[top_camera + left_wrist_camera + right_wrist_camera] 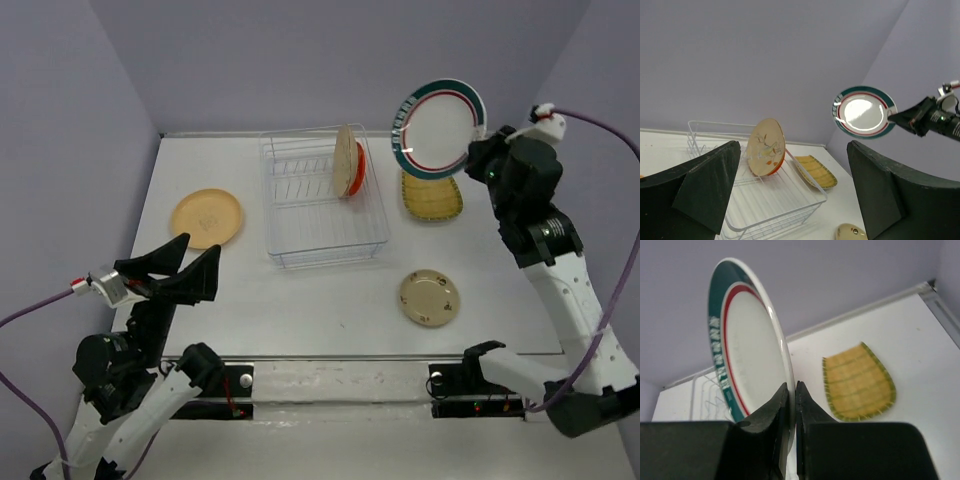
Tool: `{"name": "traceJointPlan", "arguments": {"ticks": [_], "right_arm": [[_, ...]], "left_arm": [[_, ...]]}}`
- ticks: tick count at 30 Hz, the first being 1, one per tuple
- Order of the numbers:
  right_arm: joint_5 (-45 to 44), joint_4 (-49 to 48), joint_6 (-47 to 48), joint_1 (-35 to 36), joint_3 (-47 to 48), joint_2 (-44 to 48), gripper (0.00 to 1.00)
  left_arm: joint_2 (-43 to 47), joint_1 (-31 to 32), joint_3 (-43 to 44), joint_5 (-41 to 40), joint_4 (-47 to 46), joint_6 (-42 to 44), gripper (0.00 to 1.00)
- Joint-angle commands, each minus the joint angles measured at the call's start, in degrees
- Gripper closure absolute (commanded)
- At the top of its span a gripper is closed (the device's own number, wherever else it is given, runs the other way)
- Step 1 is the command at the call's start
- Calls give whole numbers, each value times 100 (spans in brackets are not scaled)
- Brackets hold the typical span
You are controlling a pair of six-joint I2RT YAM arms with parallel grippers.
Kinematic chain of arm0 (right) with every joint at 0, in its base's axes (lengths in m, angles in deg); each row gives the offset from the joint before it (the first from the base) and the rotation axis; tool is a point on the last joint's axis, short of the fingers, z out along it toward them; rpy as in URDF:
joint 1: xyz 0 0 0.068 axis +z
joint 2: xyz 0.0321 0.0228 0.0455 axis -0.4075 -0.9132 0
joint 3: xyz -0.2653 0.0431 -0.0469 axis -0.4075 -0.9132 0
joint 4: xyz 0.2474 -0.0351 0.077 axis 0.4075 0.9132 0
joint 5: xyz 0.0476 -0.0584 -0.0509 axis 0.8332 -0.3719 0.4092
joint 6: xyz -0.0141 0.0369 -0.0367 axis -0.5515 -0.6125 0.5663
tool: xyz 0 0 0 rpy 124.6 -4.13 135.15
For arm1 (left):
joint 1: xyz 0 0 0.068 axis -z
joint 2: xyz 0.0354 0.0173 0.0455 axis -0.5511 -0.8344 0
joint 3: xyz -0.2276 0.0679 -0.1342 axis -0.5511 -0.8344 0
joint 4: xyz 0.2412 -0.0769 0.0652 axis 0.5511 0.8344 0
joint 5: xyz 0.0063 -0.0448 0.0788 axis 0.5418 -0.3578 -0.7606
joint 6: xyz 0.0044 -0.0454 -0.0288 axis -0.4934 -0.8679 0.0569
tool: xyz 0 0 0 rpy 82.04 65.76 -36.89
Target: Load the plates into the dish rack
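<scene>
I will next turn my right gripper, shift it to the left in the top view and lower its plate into the rack (322, 245) slots (326, 180) beside the standing cream plate, as they're empty.
My right gripper (478, 150) is shut on the rim of the white plate with a green-ringed rim (438, 128), held upright in the air right of the white wire dish rack (322, 245); the plate also shows in the right wrist view (747, 352) and left wrist view (863, 112). A cream patterned plate (344, 160) and a small orange-red plate (358, 170) stand in the rack's back right. The yellow-green ribbed plate (432, 195) lies under the held plate. A tan-yellow plate (206, 217) lies left of the rack. Another cream patterned plate (430, 297) lies front right. My left gripper (180, 275) is open and empty.
Purple walls enclose the white table (330, 310) on three sides. The arm bases and a metal rail (340, 375) run along the near edge.
</scene>
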Motion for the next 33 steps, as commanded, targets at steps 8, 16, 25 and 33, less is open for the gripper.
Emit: {"name": "traceJointPlan", "arguments": {"ticks": [8,16,25,33], "right_arm": [[-4772,239,3558,3479,5970,-5060,93],[-6135,-6520,10187,3954,6829,-7385,93],[-6330,-6521,9900,4006,6780,-8249,93],[-6127,-5502,8966,4130,6919,-8486,93]], "left_arm": [[-235,-157,108,-150,-152,112,1],[-209,-113,144,-309,-90,51,1],[-94,-16,144,-362,-72,42,1],[-85,-16,144,-362,-81,42,1]]}}
